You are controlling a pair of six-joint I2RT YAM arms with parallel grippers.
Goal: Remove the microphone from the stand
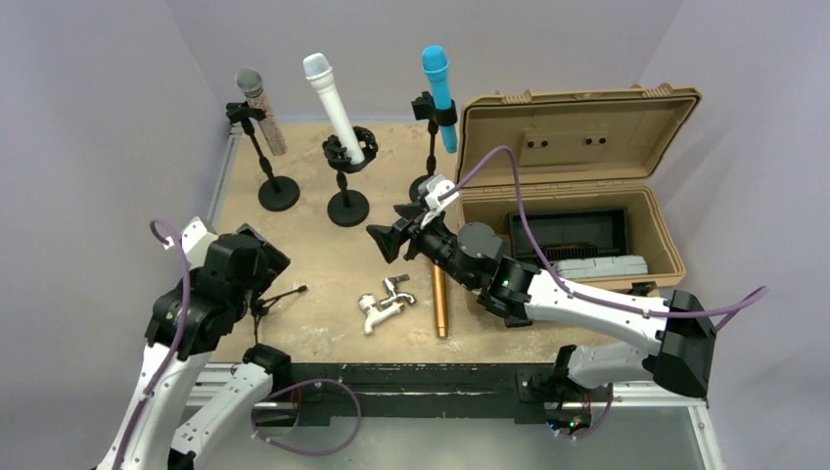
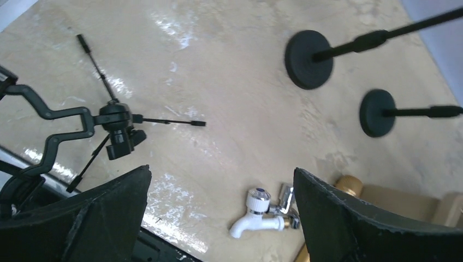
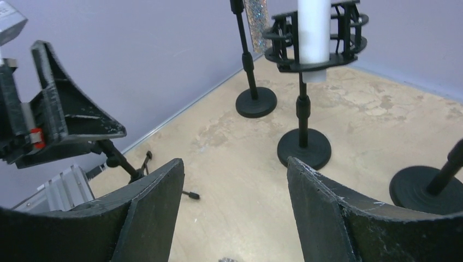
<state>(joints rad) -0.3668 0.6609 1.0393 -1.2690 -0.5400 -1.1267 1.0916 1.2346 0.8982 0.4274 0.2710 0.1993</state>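
The shock mount's ring surrounds the lower end of the microphone's handle. So my right gripper will next go up and reach outward to the white microphone's bare handle (image 1: 335, 104) above the shock mount.
Three microphones stand in black stands at the back: a grey-headed glitter one (image 1: 256, 100), a white one (image 1: 335, 110) in a round shock mount, and a blue one (image 1: 438, 84). My right gripper (image 1: 391, 227) is open and empty, high over the table, in front of the white microphone's stand base (image 1: 348, 208). In the right wrist view the gripper (image 3: 235, 169) faces that stand, with the white microphone (image 3: 314, 33) up ahead. My left gripper (image 1: 266, 269) is open and empty at the front left; in its wrist view (image 2: 221, 180) it hovers above the table.
A small black tripod (image 1: 279, 294) lies by my left gripper. A white faucet (image 1: 380, 308) and a gold microphone (image 1: 440, 299) lie at front centre. An open tan case (image 1: 577, 196) fills the right side. The blue microphone's base (image 3: 428, 188) is lower than my right fingers.
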